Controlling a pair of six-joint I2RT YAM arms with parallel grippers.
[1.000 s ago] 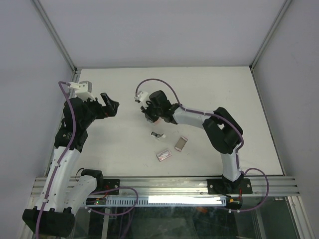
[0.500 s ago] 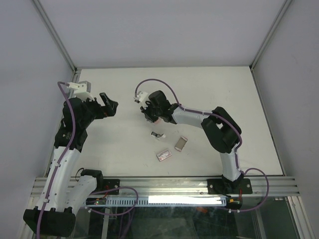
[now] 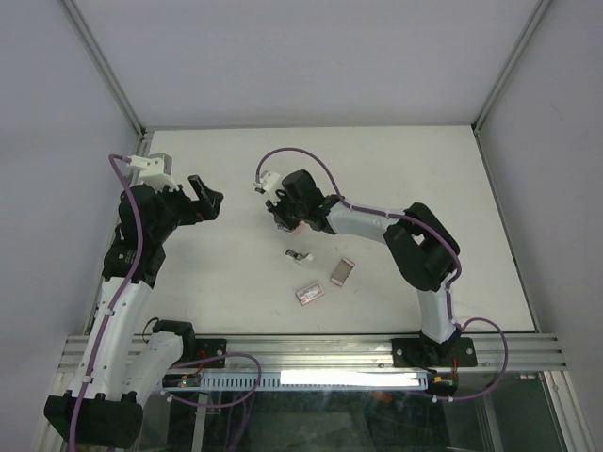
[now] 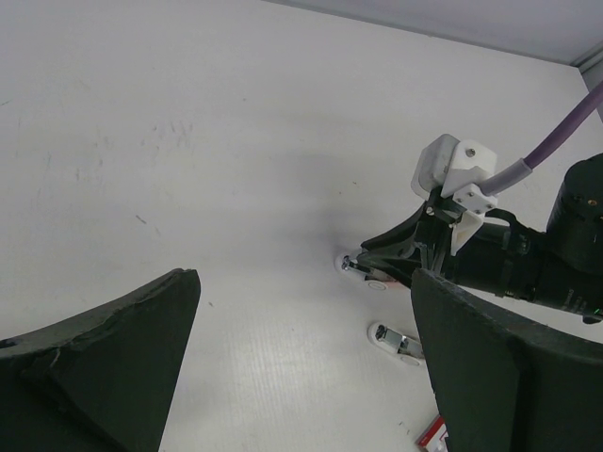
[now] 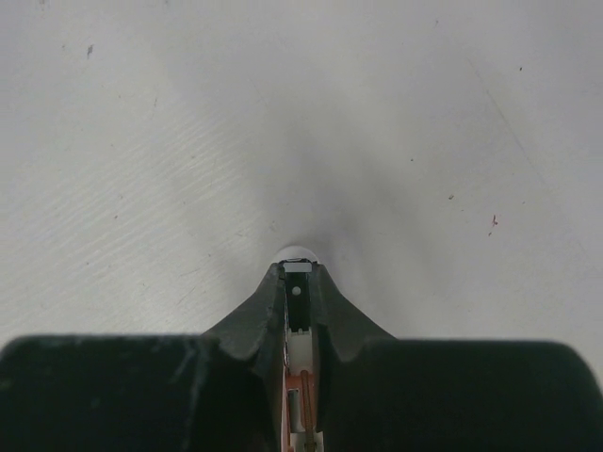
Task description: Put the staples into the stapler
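Note:
My right gripper holds the staples just above the stapler's white base end, so next it should lower the staples slightly toward that end and open its fingers to let go.
My right gripper is low over the table's middle, shut on the staples just above the small pink and white stapler. The stapler's white base end pokes out past the fingertips. Its tip also shows in the left wrist view. A small white and metal piece lies on the table just in front of it, also seen in the left wrist view. I cannot make out any other loose staples. My left gripper is open and empty, raised to the left and facing the right gripper.
A grey-brown sleeve and a flat red-and-white box lie on the table nearer the arm bases. The box's corner shows in the left wrist view. Walls enclose the white table on three sides.
The right gripper with the staples has not moved. The left arm and the things on the table have not moved.

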